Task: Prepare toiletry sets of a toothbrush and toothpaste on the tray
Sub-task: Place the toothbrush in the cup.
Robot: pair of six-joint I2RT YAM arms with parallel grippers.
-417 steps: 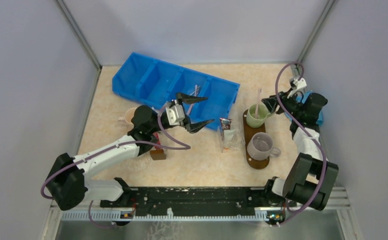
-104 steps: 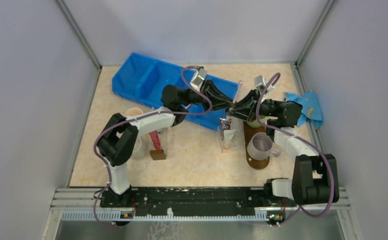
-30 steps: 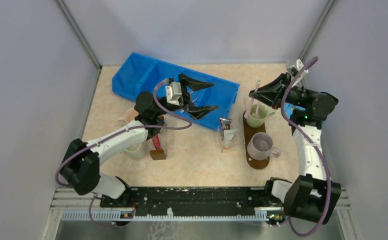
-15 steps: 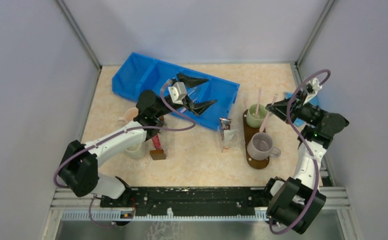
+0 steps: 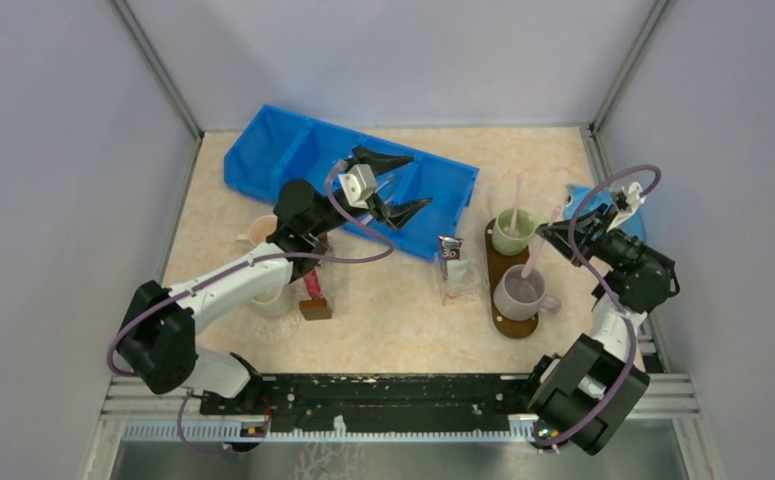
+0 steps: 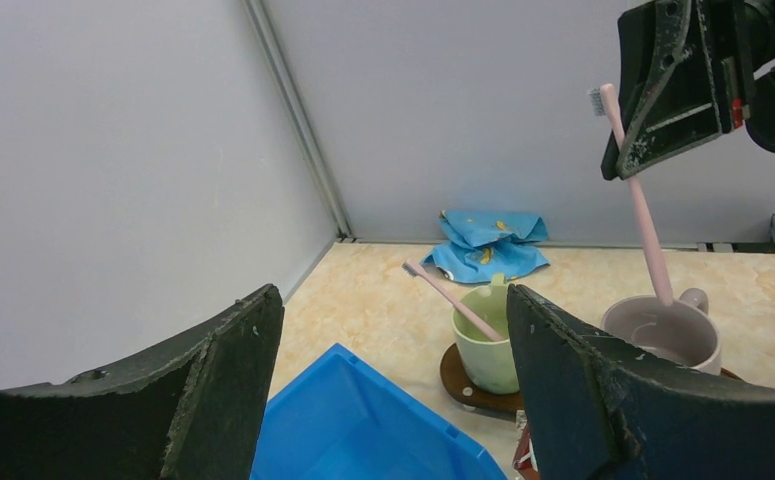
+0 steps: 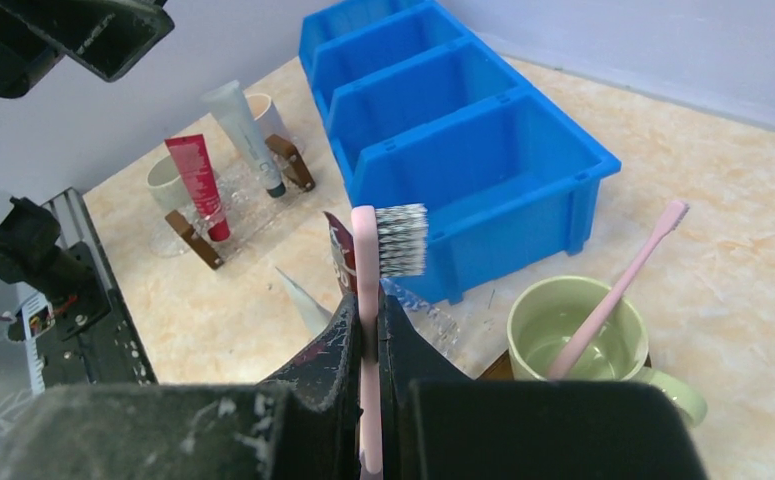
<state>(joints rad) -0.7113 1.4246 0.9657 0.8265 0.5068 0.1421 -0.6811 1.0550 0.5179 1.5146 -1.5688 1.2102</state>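
Note:
My right gripper still has the pale pink toothbrush's handle high above the mug's rim, so it should next lower the toothbrush into the grey mug's opening (image 5: 520, 289) and let go.
My right gripper (image 5: 553, 229) is shut on a pale pink toothbrush (image 5: 536, 254), held upright with its bristles up. The toothbrush's lower end is just above the mouth of the grey mug (image 5: 518, 292) on the dark brown oval tray (image 5: 511, 325). In the right wrist view the gripper (image 7: 368, 340) pinches the toothbrush's handle (image 7: 365, 290). A green mug (image 5: 508, 234) on the tray's far end holds a second pink toothbrush (image 5: 518, 195). A dark red toothpaste tube (image 5: 450, 262) lies left of the tray. My left gripper (image 5: 391, 186) is open and empty above the blue bin (image 5: 293, 160).
A clear rack with a red tube (image 7: 195, 180) and a pale tube (image 7: 243, 120) stands at the left, with a small brown block (image 5: 315, 309) and two cups (image 5: 261, 231) nearby. A blue cloth (image 6: 488, 245) lies at the far right.
My right gripper has carried the toothbrush from beside the green mug down towards the grey mug. The left gripper drew back from the right one earlier and has since barely moved.

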